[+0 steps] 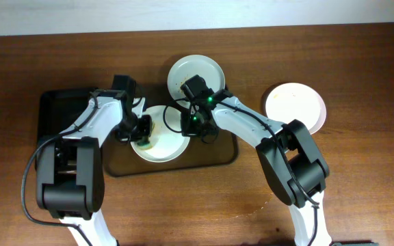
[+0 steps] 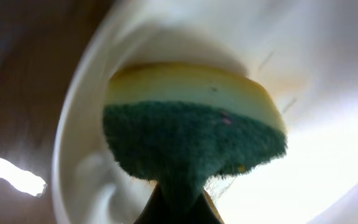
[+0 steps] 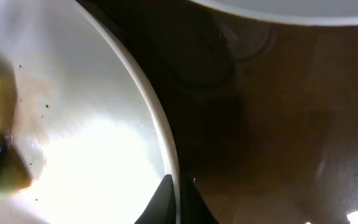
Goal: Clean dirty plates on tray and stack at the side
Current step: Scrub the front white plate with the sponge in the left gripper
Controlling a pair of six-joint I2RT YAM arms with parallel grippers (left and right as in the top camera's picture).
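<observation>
The third white plate (image 1: 295, 107) lies open off the tray, so my right gripper will next rise, carry the held plate over it, lower and release the plate's rim.
A white plate (image 1: 163, 147) lies on the brown-grey tray (image 1: 214, 156), with a faint orange-brown smear near its middle (image 3: 30, 93). My left gripper (image 1: 142, 131) is shut on a yellow and green sponge (image 2: 191, 130) and presses it onto this plate (image 2: 328, 155). My right gripper (image 1: 189, 126) is shut on the plate's right rim (image 3: 160, 130), one finger inside and one outside (image 3: 178, 199). A second white plate (image 1: 196, 76) sits at the tray's far edge. A third white plate (image 1: 295, 107) lies on the table to the right, off the tray.
A smaller black tray (image 1: 63, 113) lies at the left under my left arm. The wooden table (image 1: 361, 191) surrounds the trays. In the right wrist view the second plate's rim (image 3: 291, 9) shows at the top, above the tray floor (image 3: 241, 124).
</observation>
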